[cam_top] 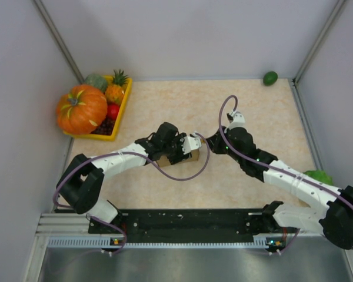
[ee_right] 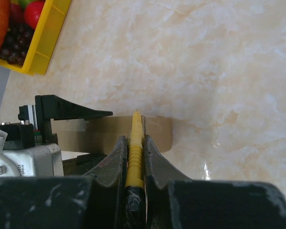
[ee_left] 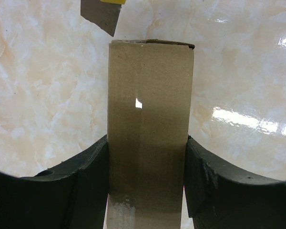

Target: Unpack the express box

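Note:
My right gripper moves down and toward the right in the top view next, releasing the knife (ee_right: 136, 121) on bare tabletop, since its blade is past the box's end.
The express box (ee_left: 150, 109), a plain brown oblong carton, lies on the marble tabletop at mid-table (cam_top: 193, 155). My left gripper (ee_left: 148, 160) is shut on it, one black finger pressed against each long side. My right gripper (ee_right: 135, 139) is shut on a yellow utility knife (ee_right: 136, 121), held on edge between the fingers. In the right wrist view the knife's tip points at the top of the box (ee_right: 159, 131), near its end. The grey blade (ee_left: 102, 14) shows just beyond the box's far end in the left wrist view. In the top view the two grippers meet at the box, the right gripper (cam_top: 215, 143) to its right.
A yellow fruit tray (cam_top: 120, 114) with a pumpkin (cam_top: 81, 108), a pineapple and grapes stands at the back left. A green fruit (cam_top: 270, 77) lies at the back right corner. Another green object (cam_top: 319, 175) sits by the right wall behind the right arm.

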Controlling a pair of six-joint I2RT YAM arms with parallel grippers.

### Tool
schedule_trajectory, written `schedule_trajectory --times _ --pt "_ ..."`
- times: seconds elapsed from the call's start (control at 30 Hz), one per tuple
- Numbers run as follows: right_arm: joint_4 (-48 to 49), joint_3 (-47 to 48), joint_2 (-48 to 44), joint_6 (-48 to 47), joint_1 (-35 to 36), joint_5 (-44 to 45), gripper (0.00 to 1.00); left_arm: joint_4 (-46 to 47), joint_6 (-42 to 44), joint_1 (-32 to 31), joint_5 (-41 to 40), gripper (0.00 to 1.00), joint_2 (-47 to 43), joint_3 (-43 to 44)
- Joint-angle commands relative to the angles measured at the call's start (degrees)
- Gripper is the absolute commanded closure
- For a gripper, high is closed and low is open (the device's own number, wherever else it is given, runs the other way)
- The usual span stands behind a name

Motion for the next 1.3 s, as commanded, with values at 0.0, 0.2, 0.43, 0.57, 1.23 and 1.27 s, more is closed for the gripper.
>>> schedule_trajectory --times 0.0,0.2,0.43,0.57,1.23,1.27 --pt "1.0 1.0 0.8 -0.9 -0.6 1.1 1.0 -5.1 0.4 -0.2 -1.1 0.62 1.3 -1.7" --pt "1.0 1.2 1.4 -1.2 -0.6 1.2 1.0 -5.2 0.2 -0.2 -1.2 0.62 1.7 -1.5" --pt "1.0 1.0 2.1 -1.3 -0.6 1.0 1.0 -5.3 0.1 -0.1 -1.0 0.63 1.9 -1.4" --pt "1.2 0.6 2.9 -1.1 -0.6 0.2 1.0 -5.2 0.1 -0.1 -0.9 0.63 1.8 -1.5" --pt "1.0 -3.6 4.2 -0.6 -0.6 -7.5 1.0 -5.5 -3.3 0.5 -1.4 0.66 2.9 0.0" --pt "-0.5 -3.8 4.0 -0.5 -0.6 -8.0 1.0 -5.5 -3.5 0.8 -1.4 0.67 3.0 0.1"
